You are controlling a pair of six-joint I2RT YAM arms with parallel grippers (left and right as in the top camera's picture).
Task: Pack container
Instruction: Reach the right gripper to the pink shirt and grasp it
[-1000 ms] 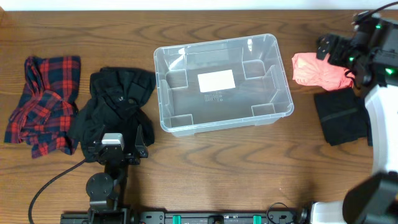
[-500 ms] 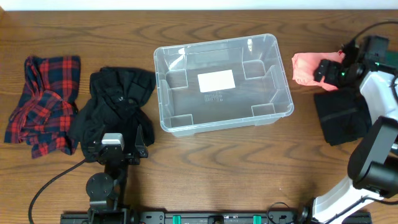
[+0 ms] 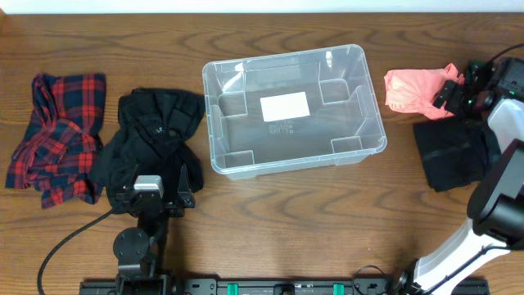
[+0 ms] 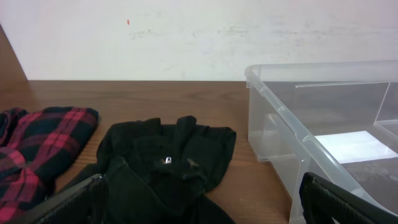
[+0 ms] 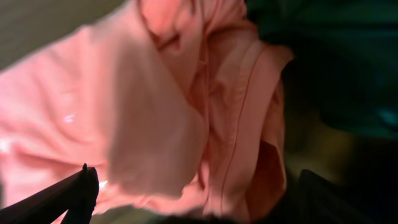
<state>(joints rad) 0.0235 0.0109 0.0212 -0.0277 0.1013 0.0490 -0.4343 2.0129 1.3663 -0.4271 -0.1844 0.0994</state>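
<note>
My right gripper will move toward the container next, into the bunched edge of the pink garment (image 5: 204, 167).
The clear plastic container (image 3: 246, 166) stands empty mid-table, with a white label on its base; its left wall shows in the left wrist view (image 4: 280, 118). A pink garment (image 3: 409, 90) lies right of it. My right gripper (image 3: 453, 90) is at the garment's right edge. In the right wrist view the fingers (image 5: 196, 180) are open and the pink cloth (image 5: 155, 112) lies between them. My left gripper (image 3: 155, 192) is open and empty over the near edge of a black garment (image 3: 151, 135), which also shows in the left wrist view (image 4: 168, 162).
A red plaid garment (image 3: 57, 139) lies at the far left and also shows in the left wrist view (image 4: 37, 137). A dark folded garment (image 3: 450, 156) lies at the right, below the pink one. The right arm reaches in along the table's right edge.
My right gripper came down from the far right corner to the pink garment's right edge. A corner of the pink cloth now sticks up there. The left arm has not moved.
</note>
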